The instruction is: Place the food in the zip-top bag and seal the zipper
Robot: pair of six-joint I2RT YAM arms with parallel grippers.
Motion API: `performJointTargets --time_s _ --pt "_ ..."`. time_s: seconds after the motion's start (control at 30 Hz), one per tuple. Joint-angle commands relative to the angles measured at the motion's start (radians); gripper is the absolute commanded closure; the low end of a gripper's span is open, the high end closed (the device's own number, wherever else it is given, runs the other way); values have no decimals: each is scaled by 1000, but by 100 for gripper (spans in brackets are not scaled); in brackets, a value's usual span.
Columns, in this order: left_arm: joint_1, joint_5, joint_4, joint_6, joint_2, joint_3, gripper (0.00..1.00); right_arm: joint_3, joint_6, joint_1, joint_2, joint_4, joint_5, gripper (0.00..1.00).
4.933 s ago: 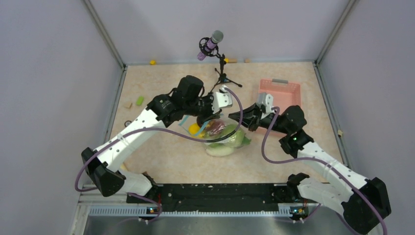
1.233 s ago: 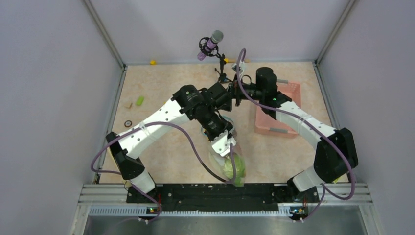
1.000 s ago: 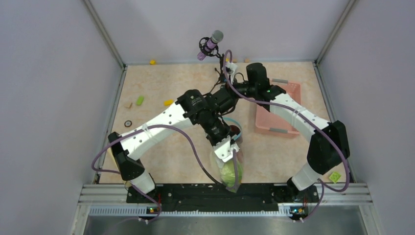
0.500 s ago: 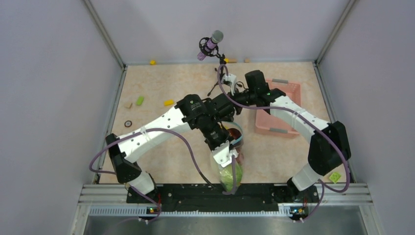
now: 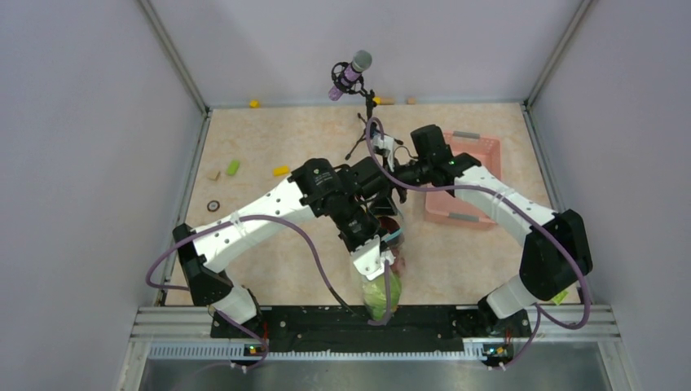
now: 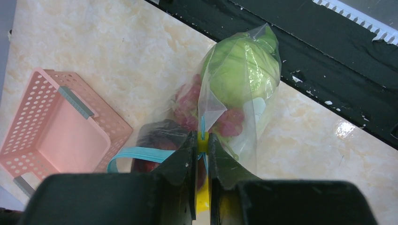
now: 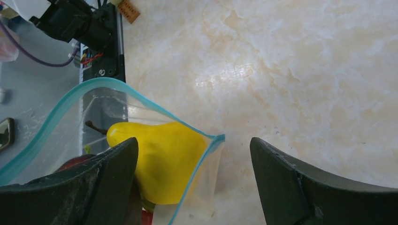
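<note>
The tabletop lies outward, so next my left gripper needs to carry the bag's zipper out over it, drawing the bag's bottom off the black bar, and release.
The zip-top bag (image 5: 381, 289) hangs from my left gripper (image 5: 387, 254), which is shut on its light blue zipper (image 6: 136, 152) strip. In the left wrist view the gripper (image 6: 202, 140) pinches the strip, with something yellow showing between the jaws. Food fills the bag: a pale green cabbage (image 6: 241, 65), dark red pieces (image 6: 187, 98) and a yellow fruit (image 7: 155, 157). My right gripper (image 5: 391, 191) stands open at the bag's mouth. In the right wrist view its jaws (image 7: 192, 180) straddle the bag's open corner, where the zipper (image 7: 56, 112) edge curves round the fruit.
A pink lattice basket (image 5: 460, 175) sits at the right, just beyond the bag. A microphone on a stand (image 5: 350, 73) rises at the back. Small bits lie at the left: a yellow one (image 5: 281, 170), a green one (image 5: 234, 167) and a tan one (image 5: 213, 174). The black base rail (image 5: 358, 318) runs under the bag's bottom.
My right gripper has come down and nearer to the bag's mouth, and its jaws have opened wide. The left arm still holds the bag, shifted slightly towards the rail.
</note>
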Motion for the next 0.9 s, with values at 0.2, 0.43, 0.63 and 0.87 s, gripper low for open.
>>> performJointTargets --time_s 0.2,0.43,0.63,0.87 --pt "-5 -6 -2 -27 -34 -9 100 6 -101 39 25 -85 21 24" --pt "-6 -11 8 -55 -57 -22 100 18 -28 42 -10 -46 114 95" --pt "-6 -50 127 -154 -137 -109 100 -8 87 42 -135 36 388 100" --pt "-7 -79 287 -211 -288 -273 100 -15 169 42 -248 74 762 100"
